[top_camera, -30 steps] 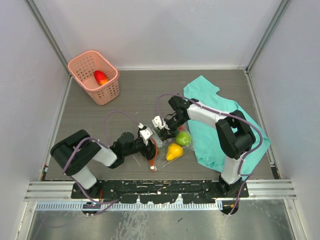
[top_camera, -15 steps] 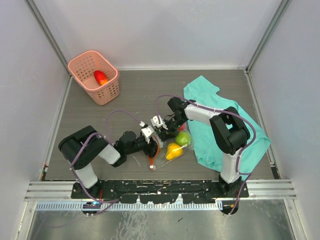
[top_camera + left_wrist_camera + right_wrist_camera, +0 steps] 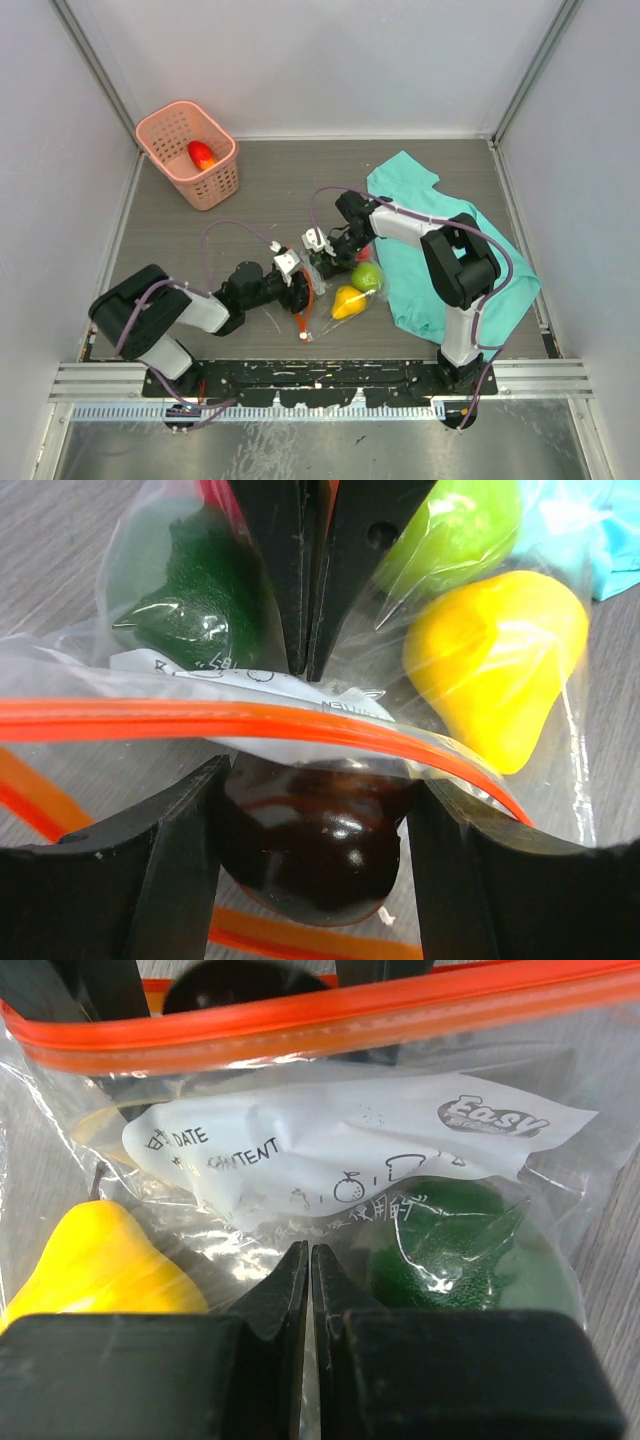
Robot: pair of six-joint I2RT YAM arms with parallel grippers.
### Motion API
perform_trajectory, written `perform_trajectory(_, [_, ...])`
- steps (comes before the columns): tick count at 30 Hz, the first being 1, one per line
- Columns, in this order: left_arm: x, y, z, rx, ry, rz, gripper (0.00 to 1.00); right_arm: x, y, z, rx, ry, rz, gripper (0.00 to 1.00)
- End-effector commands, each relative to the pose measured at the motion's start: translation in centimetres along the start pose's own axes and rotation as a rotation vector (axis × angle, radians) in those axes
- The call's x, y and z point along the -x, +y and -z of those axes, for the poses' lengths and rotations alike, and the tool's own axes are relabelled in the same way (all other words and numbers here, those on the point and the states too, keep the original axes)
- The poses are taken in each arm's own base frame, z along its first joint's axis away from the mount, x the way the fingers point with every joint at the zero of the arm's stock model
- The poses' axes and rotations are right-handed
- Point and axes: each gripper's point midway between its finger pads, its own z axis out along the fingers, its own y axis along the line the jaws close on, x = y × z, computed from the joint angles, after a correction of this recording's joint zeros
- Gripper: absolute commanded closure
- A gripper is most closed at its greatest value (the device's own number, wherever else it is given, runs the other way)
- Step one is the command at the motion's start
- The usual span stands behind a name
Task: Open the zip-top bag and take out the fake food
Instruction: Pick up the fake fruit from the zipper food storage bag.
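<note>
The robot's left gripper goes up from the bag's opening next and outward over the pink basket to let go of the dark fruit, because red fruit is already there.
The clear zip-top bag (image 3: 335,285) lies mid-table with its red-orange zip strip (image 3: 200,720) arched open. Fake food shows through the plastic: a yellow pear (image 3: 348,301), a lime-green apple (image 3: 367,276) and a dark green piece (image 3: 200,600). At the bag's mouth my left gripper (image 3: 320,780) has both fingers against a dark glossy fruit (image 3: 315,850). From the far side my right gripper (image 3: 305,1255) is shut, pinching the bag's plastic just below the white label (image 3: 350,1160), between the pear (image 3: 100,1260) and the dark green piece (image 3: 450,1250).
A pink basket (image 3: 222,185) with one red fruit (image 3: 201,154) in it stands at the back left. A teal cloth (image 3: 450,250) lies to the right, with the bag's edge against it. Grey walls close in the table on three sides.
My left gripper's fingers have closed in round the dark fruit, and the left arm's elbow has swung left. My right gripper has shut on the bag's plastic.
</note>
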Motion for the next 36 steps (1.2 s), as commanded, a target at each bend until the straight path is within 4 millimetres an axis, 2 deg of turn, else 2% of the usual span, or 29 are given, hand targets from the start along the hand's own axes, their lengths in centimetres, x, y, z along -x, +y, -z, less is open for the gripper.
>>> perform_trajectory(1, [1.9,-0.3,0.9,-0.002,0.004,0.017,0.72,2.3,-0.8,2.4,-0.035,-0.044,0.066,0.89])
perform_trajectory(8, [2.1,-0.7,3.1,0.047,0.095,0.181,0.75,3.2,0.2,4.4,-0.01,-0.101,0.111,0.88])
perform_trajectory(18, [4.5,-0.2,7.0,0.175,0.129,0.405,0.78,4.7,0.4,5.7,-0.03,-0.11,0.125,0.87])
perform_trajectory(24, [8.8,0.1,8.6,0.176,0.05,0.468,0.79,5.5,-1.2,7.0,-0.144,-0.088,0.069,0.86])
perform_trajectory(29, [12.2,1.6,9.6,0.168,-0.026,0.51,0.8,6.2,-1.9,8.0,-0.209,-0.085,0.026,0.84])
perform_trajectory(36, [17.0,6.8,11.7,0.262,-0.148,0.558,0.81,6.5,-2.3,8.5,-0.256,-0.089,0.017,0.84])
